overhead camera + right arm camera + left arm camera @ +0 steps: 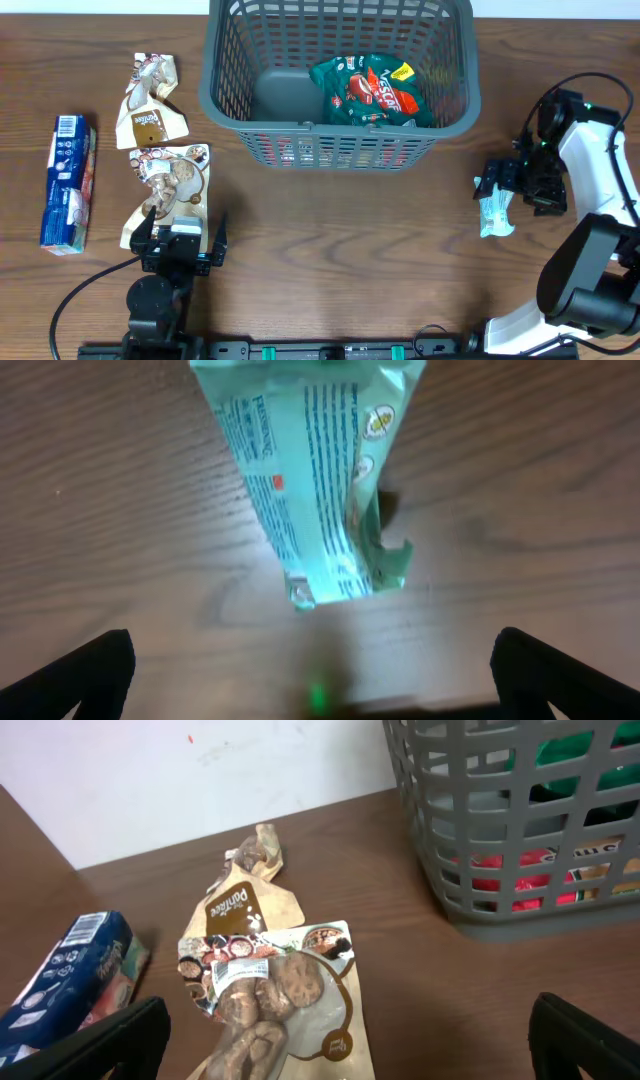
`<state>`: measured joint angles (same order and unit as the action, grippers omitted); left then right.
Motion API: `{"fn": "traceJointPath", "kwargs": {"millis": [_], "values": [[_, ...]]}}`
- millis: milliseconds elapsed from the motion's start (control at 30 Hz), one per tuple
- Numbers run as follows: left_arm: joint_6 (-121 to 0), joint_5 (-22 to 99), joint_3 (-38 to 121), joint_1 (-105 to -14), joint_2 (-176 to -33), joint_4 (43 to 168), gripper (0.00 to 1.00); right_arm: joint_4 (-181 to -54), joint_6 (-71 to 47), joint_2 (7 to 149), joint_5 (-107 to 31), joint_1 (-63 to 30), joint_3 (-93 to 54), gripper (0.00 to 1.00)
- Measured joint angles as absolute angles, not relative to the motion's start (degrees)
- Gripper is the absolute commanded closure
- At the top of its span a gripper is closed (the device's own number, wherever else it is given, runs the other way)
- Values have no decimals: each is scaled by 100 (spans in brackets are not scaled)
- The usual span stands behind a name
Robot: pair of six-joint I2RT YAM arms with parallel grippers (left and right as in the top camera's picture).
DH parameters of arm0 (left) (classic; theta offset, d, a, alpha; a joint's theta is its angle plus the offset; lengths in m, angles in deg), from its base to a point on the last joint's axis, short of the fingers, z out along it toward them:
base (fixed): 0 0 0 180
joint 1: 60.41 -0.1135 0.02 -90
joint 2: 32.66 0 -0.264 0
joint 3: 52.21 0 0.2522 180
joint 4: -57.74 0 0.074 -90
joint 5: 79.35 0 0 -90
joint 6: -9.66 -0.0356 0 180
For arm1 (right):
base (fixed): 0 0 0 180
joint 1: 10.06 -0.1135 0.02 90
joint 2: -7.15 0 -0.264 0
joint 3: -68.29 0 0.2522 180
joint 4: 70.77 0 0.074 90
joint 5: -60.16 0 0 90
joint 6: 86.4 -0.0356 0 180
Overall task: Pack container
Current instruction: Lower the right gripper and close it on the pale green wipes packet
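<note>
My right gripper should move down next, past the narrow end of the pale teal packet and onto the packet's middle.
The container (218,100) is a grey slotted basket at the back centre of the table, with a green packet (372,92) inside it. My left gripper (180,232) stands open over the near end of a brown-and-white snack packet (172,180). In the left wrist view that packet (275,1005) lies between the wide-apart fingers (110,1045), and the container (520,840) is at the upper right. My right gripper (500,190) is open above a pale teal packet (495,212). In the right wrist view the teal packet (315,480) lies just ahead of the empty gripper (315,670).
A second brown-and-white packet (150,100) lies behind the first, left of the container. A blue packet (68,182) lies at the far left, also seen as the blue packet (70,970) in the left wrist view. A black cable curls near the front left edge.
</note>
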<state>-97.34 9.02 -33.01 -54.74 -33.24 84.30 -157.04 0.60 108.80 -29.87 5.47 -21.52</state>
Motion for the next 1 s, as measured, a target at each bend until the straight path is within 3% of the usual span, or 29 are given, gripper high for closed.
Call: {"fn": "traceJointPath", "kwargs": {"millis": [433, 633, 1000], "values": [[-9734, 902, -3301, -5474, -3324, 8430, 1, -14628, 62, 10880, -3055, 547, -1201, 3], [-9734, 902, -3301, -5474, -3324, 8430, 1, -14250, 71, 10880, -3101, 547, -985, 19], [-9736, 900, -3301, -5474, -3324, 8430, 1, -13645, 58, 10880, -3138, 547, -757, 18]]}}
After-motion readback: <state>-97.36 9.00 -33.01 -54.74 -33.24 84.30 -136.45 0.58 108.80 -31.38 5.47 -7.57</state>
